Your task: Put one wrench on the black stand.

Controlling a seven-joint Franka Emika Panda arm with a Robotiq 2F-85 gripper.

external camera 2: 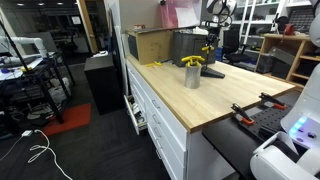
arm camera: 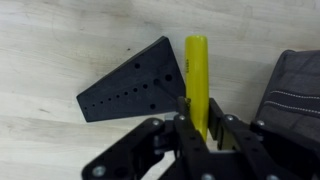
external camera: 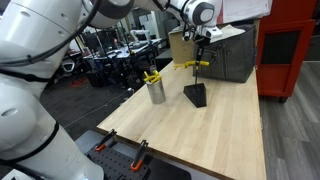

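Observation:
I need to turn my gripper and move it slightly down over the black stand's wide end (external camera: 195, 92) (arm camera: 166, 78), toward the left in the wrist view, because the wrench hangs beside that end.
My gripper (arm camera: 203, 125) is shut on a slim yellow wrench (arm camera: 198, 75) and holds it upright in the air. In an exterior view the wrench (external camera: 193, 66) hangs a little above the black stand (external camera: 196, 95), a wedge-shaped block on the wooden table. In the wrist view the stand (arm camera: 135, 90) lies just left of the wrench, its face dotted with holes. Several more yellow wrenches (external camera: 152, 76) stand in a silver cup (external camera: 157, 92) left of the stand. In the other exterior view the gripper (external camera 2: 208, 52), the stand (external camera 2: 211, 70) and the cup (external camera 2: 192, 75) show far off.
A big grey box (external camera: 228, 55) and a cardboard box (external camera: 182, 46) stand at the back of the table (external camera: 190, 135). Orange-handled clamps (external camera: 138, 150) sit at the near edge. A dark object (arm camera: 298, 90) lies at the right of the wrist view.

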